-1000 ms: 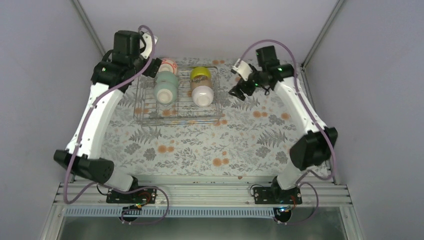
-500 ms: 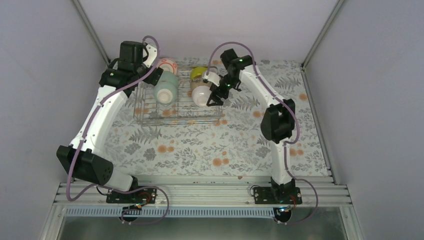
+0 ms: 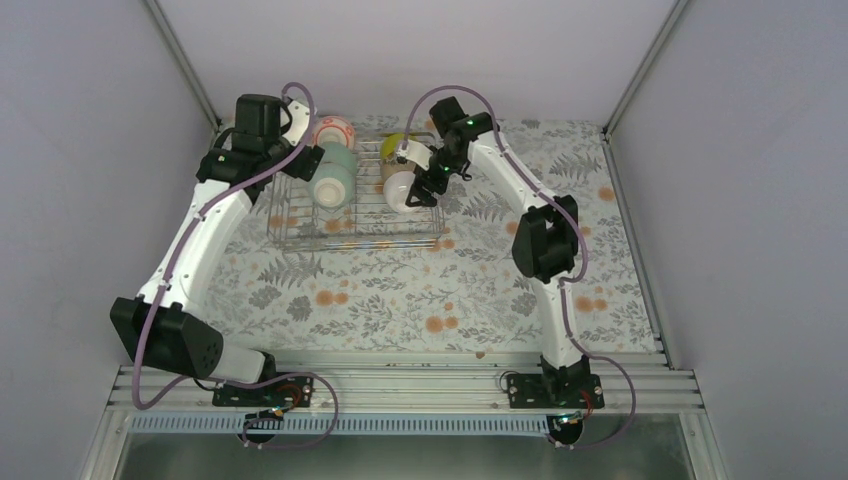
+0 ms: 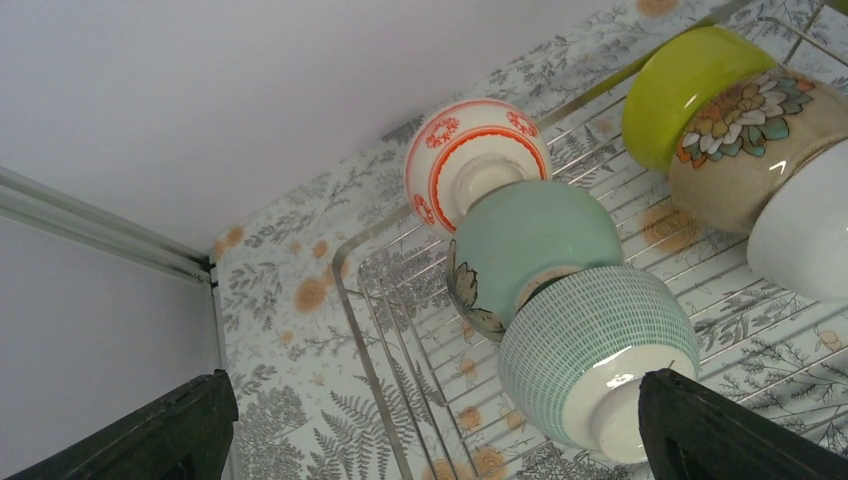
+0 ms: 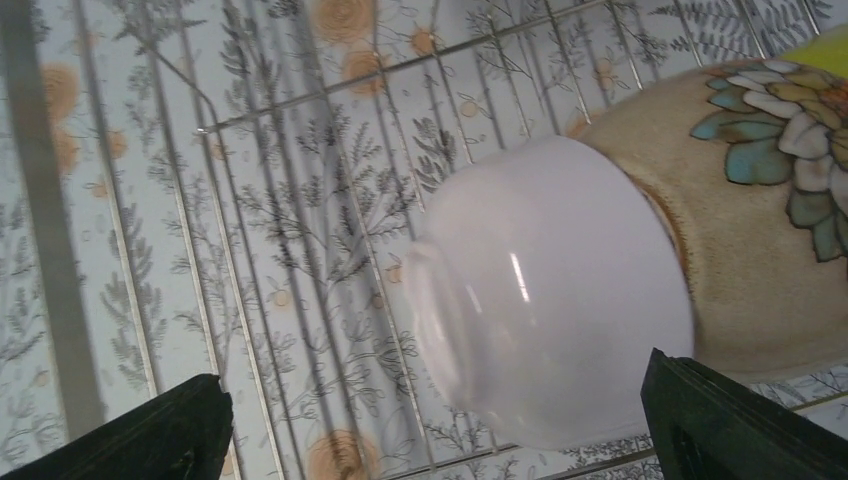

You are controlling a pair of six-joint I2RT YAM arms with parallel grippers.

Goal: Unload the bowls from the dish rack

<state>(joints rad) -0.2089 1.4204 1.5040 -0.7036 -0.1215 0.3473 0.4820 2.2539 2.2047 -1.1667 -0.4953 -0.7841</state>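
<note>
My right gripper goes down and toward the right in the wrist view around the plain white bowl (image 3: 399,191) (image 5: 560,290) next, as it sits off-centre between the open fingers.
The silver wire dish rack (image 3: 355,243) holds two rows of bowls lying on their sides. In the left row are a white bowl with orange-red pattern (image 4: 475,160), a pale mint bowl (image 4: 535,235) and a teal-dashed bowl (image 4: 595,350). The right row has a yellow-green bowl (image 4: 690,85), a tan floral bowl (image 4: 750,130) and a plain white bowl (image 5: 560,290). My left gripper (image 3: 310,160) hangs open over the rack's left rim beside the left row. Open too, my right gripper (image 3: 422,185) hovers above the plain white bowl without touching it.
The rack stands at the back of a floral tablecloth (image 3: 400,300), close to the grey back wall. Grey side walls with metal frame posts (image 3: 180,50) flank the table. The rack's rim (image 5: 40,200) runs along the left of the right wrist view.
My right arm has swung left from beside the rack to over the plain white bowl. My left arm has lowered beside the left row. Both grippers stayed open.
</note>
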